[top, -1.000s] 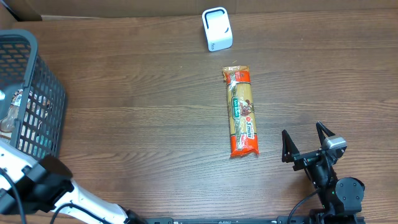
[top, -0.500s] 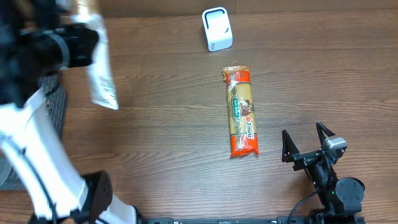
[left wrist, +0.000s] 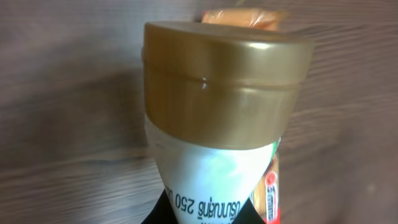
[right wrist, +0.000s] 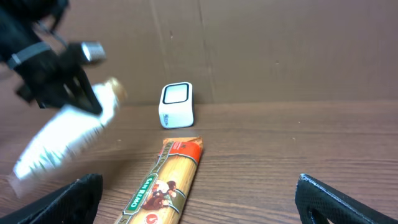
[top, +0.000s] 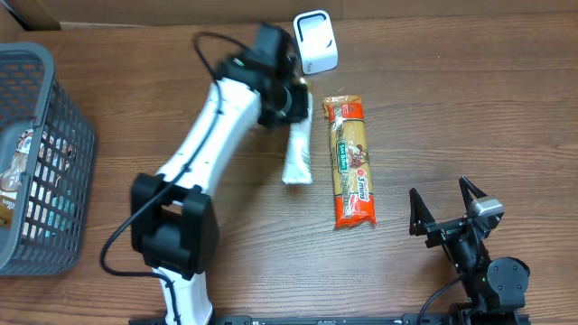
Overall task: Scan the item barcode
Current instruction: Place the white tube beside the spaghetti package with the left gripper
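Observation:
I will lower my left gripper back and toward the pasta packet to release the white bottle [top: 298, 152] on the bare tabletop beside it, since that part is clear.
My left gripper [top: 287, 106] is shut on a white bottle [top: 298, 152] with a gold cap [left wrist: 227, 81]. It holds the bottle above the table, just below and left of the white barcode scanner [top: 315, 41]. In the left wrist view the black fingers [left wrist: 157, 214] clamp the bottle's white body [left wrist: 214, 171], printed side up. In the right wrist view the bottle [right wrist: 62, 140] hangs tilted to the left of the scanner [right wrist: 176, 104]. My right gripper [top: 447, 212] rests open at the front right with nothing between its fingers.
An orange pasta packet [top: 350, 161] lies lengthwise right of the bottle, below the scanner. A dark plastic basket [top: 77, 135] holding several items stands at the left edge. A cardboard wall [right wrist: 280, 43] closes the back.
My left arm has swung from over the basket at the left to the table's middle, carrying the white bottle close to the scanner. The right arm has not moved.

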Robot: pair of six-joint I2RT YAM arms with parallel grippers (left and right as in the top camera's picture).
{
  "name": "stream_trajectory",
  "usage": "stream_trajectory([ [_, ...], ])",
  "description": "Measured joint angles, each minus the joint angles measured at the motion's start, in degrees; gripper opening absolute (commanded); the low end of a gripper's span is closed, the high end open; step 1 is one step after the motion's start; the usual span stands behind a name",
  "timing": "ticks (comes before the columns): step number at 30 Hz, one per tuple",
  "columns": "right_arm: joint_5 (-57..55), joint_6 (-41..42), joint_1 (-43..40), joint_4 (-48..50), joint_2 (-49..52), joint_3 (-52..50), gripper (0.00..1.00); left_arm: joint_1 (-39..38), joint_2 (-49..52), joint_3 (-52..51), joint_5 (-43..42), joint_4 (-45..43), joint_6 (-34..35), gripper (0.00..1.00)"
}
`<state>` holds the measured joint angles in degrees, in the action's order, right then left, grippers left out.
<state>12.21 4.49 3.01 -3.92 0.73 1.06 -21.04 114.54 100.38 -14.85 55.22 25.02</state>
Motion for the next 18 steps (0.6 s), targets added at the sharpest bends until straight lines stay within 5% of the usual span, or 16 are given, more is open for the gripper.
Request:
stream_trajectory([
  [5, 0.00, 0.00, 0.00, 0.00, 0.00, 0.00, 1.00, -4.46, 0.02, -11.61, 4.72, -8.09, 9.94, 0.06],
  [9, 0.00, 0.00, -0.02, 0.04, 0.00, 0.00, 1.00, -6.45, 0.02, -15.58, 5.70, -10.80, 12.57, 0.96],
  [18, 0.02, 0.02, -0.02, -0.02, 0.00, 0.00, 1.00, -4.31, -0.02, -8.20, 4.81, -6.51, 9.01, 1.00],
])
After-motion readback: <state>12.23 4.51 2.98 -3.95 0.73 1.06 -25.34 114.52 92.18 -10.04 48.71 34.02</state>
